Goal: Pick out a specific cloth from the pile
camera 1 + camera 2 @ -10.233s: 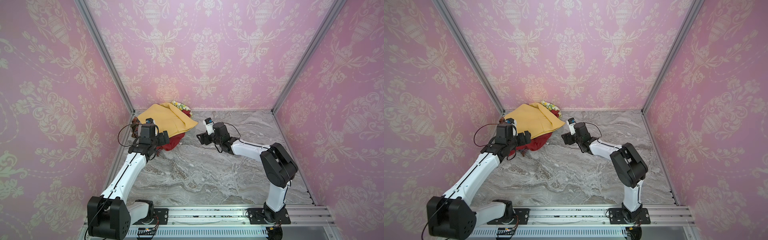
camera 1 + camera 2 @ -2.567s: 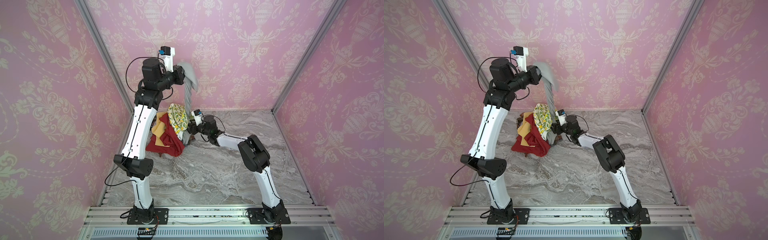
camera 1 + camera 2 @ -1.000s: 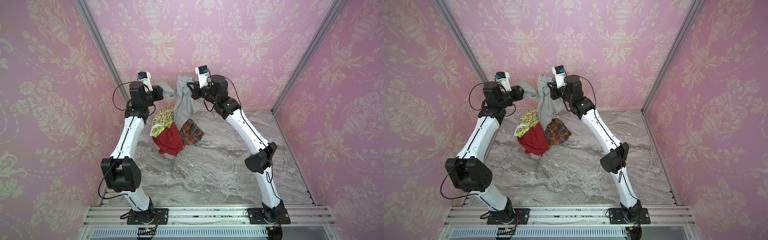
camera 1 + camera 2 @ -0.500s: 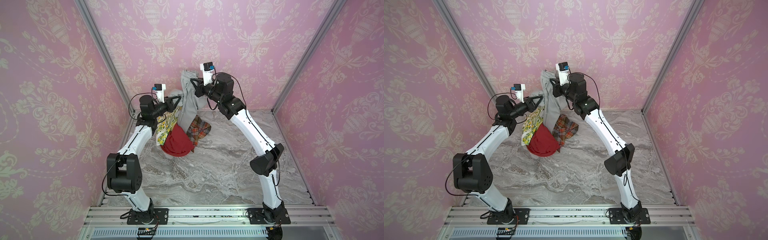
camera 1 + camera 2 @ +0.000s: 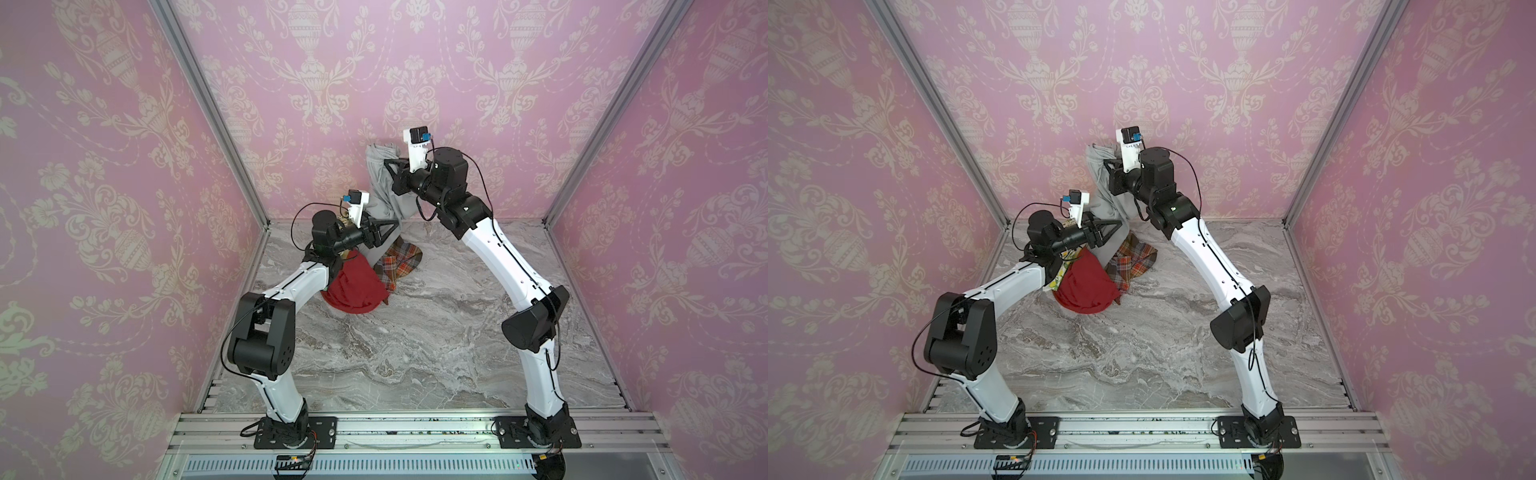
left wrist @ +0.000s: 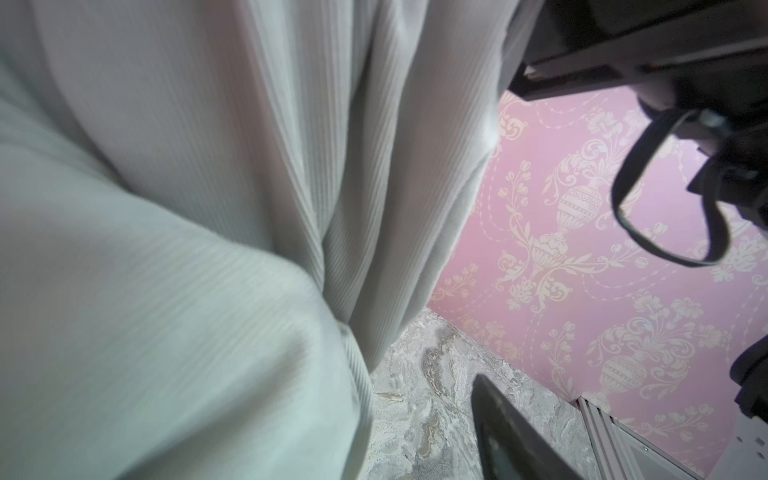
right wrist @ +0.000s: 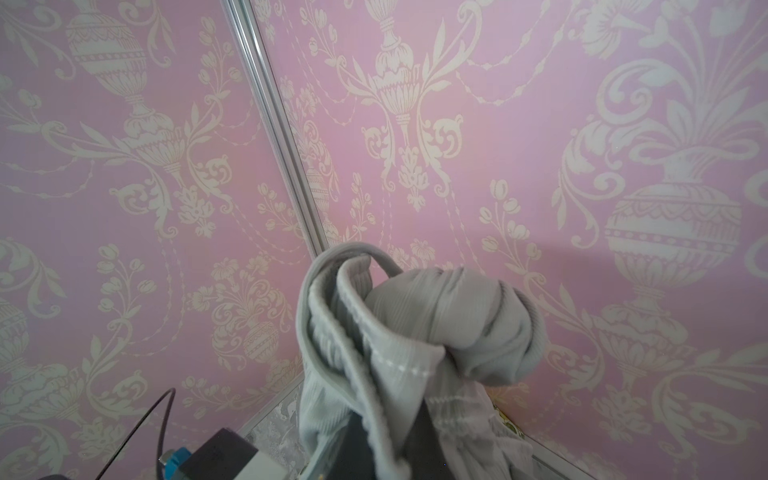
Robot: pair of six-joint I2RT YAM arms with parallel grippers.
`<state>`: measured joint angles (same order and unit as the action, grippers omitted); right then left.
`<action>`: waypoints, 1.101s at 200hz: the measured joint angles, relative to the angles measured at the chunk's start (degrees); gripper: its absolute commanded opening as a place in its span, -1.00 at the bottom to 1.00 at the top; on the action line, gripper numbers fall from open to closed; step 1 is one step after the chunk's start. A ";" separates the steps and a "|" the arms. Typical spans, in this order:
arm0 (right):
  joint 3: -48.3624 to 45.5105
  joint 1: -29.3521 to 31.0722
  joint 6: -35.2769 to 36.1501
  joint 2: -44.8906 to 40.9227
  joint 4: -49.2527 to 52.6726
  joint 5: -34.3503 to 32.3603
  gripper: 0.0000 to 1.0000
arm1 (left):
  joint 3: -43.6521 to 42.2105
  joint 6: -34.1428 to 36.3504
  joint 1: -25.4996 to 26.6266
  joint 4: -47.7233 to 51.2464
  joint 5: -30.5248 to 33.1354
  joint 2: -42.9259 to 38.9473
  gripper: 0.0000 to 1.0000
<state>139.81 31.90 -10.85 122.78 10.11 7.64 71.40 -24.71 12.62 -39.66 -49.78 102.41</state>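
I should next lower the bunched top in my right gripper toward my left gripper and let go once that one holds the grey cloth, as my left gripper is already waiting lower down beside it.
The light grey cloth (image 5: 380,183) (image 5: 1100,187) hangs high at the back wall, its bunched top (image 7: 415,332) clamped in my right gripper (image 5: 390,167) (image 5: 1108,167) (image 7: 395,453), which is shut on it. Its lower end drapes down behind my left gripper (image 5: 388,235) (image 5: 1111,234), which stands open just over the pile. In the left wrist view the grey cloth (image 6: 208,208) fills most of the picture; one dark finger (image 6: 511,436) shows and the other is hidden. The pile (image 5: 353,286) (image 5: 1086,286) lies below: red cloth, plaid cloth (image 5: 399,262) and lemon print (image 5: 1059,277).
The marble table (image 5: 415,353) stretches towards the front rail (image 5: 395,428). Pink patterned walls (image 5: 415,83) close in the back and both sides. The pile sits near the back left corner post (image 5: 257,216). My right forearm (image 5: 498,257) arches over the table's right half.
My left gripper has opened and let go of the grey cloth, dropping down and rightwards to just above the pile. The right gripper keeps the cloth held high.
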 measured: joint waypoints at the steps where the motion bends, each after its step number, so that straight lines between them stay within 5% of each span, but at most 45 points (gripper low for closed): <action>1: -0.09 0.00 -0.07 0.00 0.00 0.00 -1.00 | 0.07 0.17 0.04 0.09 0.13 0.13 0.42; 64: -7.39 0.00 -1.60 -4.09 -2.12 -0.09 -1.00 | 4.26 14.73 2.78 2.82 17.11 6.67 0.54; 80: -8.76 0.00 -2.14 -5.27 -3.08 -0.22 -1.00 | 7.61 17.66 4.39 2.97 20.85 8.85 0.43; 92: -9.38 0.00 -2.58 -5.86 -3.91 -0.22 -1.00 | 9.99 19.74 5.66 2.99 23.67 10.67 0.07; 111: -11.58 0.00 -2.91 -7.15 -5.60 -0.59 -1.00 | 13.00 22.12 7.34 2.97 29.42 13.46 -1.00; 157: -22.71 -0.02 -2.69 -13.90 -8.15 -2.36 -1.00 | 14.82 23.89 7.80 3.34 39.23 14.93 -1.00; 220: -41.42 -4.33 -4.37 -23.58 -15.74 -1.44 -1.00 | 17.44 19.89 6.01 9.38 39.52 10.99 -1.00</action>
<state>98.39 27.57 -15.22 99.20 -5.63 6.20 88.84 -4.82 18.63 -30.28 -10.26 113.40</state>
